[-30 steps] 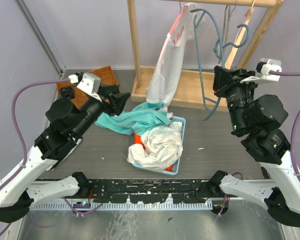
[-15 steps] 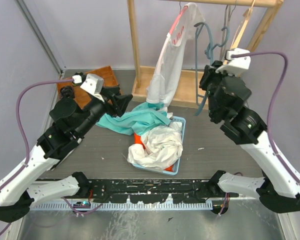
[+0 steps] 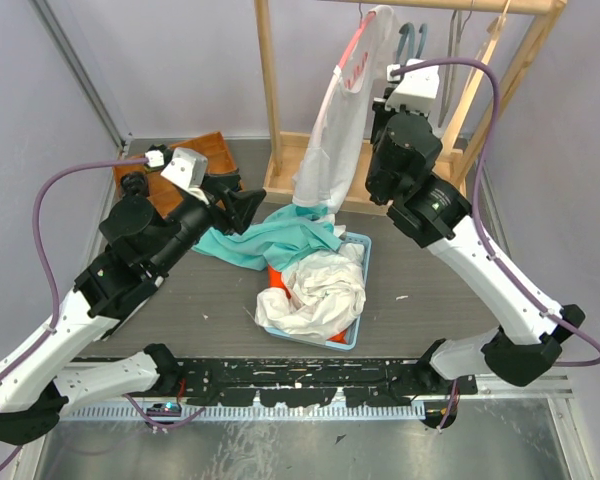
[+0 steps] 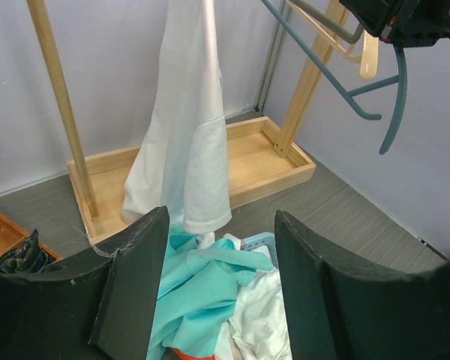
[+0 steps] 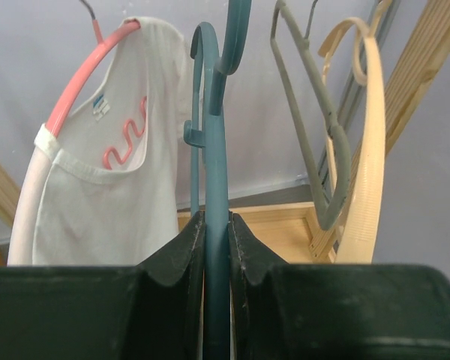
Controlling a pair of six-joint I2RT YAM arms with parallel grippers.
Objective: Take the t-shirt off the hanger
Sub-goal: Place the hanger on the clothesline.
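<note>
The empty teal hanger goes up and outward in my right gripper next, then its hook comes down onto the rack's top bar (image 3: 421, 3).
A white t-shirt (image 3: 332, 130) hangs on a pink hanger (image 3: 354, 42) from the wooden rack's top rail. It also shows in the right wrist view (image 5: 97, 202) on the pink hanger (image 5: 73, 106), and in the left wrist view (image 4: 186, 135). My right gripper (image 3: 396, 78) is raised just right of the shirt and shut on a bare teal hanger (image 5: 216, 150), whose bar runs up between the jaws of the gripper (image 5: 216, 225). My left gripper (image 3: 242, 205) is open and empty. It hovers over the clothes basket, and in its own view the gripper (image 4: 221, 225) points at the shirt's hem.
A blue basket (image 3: 360, 300) holds a teal garment (image 3: 270, 240), white cloth (image 3: 315, 285) and something orange. Grey (image 5: 315, 135) and cream (image 5: 367, 150) hangers hang right of the teal one. The rack's post (image 3: 268, 90) and base tray (image 3: 380, 180) stand behind. A wooden box (image 3: 215, 150) sits back left.
My right arm has swung left and back, carrying the teal hanger beside the hanging shirt near the rail. The left arm has barely moved.
</note>
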